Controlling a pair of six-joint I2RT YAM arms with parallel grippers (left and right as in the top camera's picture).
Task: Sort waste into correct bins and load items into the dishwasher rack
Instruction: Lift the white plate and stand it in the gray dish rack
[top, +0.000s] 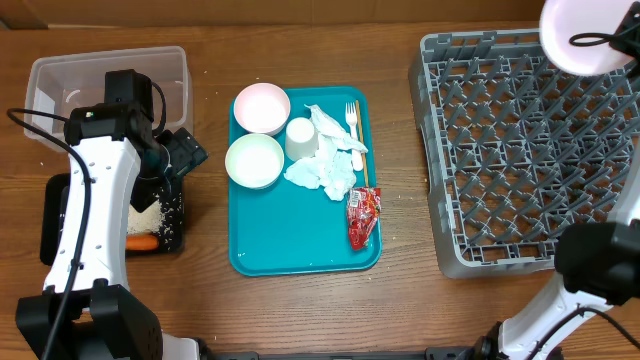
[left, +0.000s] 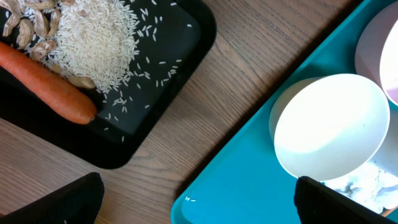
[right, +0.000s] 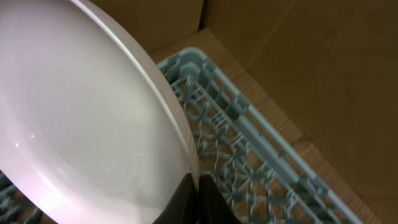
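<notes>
My right gripper should next move down toward the rack's far corner beneath it and tip the plate more upright, because the plate is still above the rack's empty wires.
My right gripper is shut on the rim of the large white-pink plate and holds it tilted above the far right corner of the grey dishwasher rack; the plate also shows in the overhead view. My left gripper is open and empty, low between the black tray and the teal tray, near a white bowl. The black tray holds a carrot, rice and beige scraps. Two bowls, a cup, napkins, a fork and a red wrapper lie on the teal tray.
The clear tub stands at the far left, behind the black tray. The left arm reaches over both. A thin wooden stick lies beside the napkins. Stray rice grains dot the wood by the trays.
</notes>
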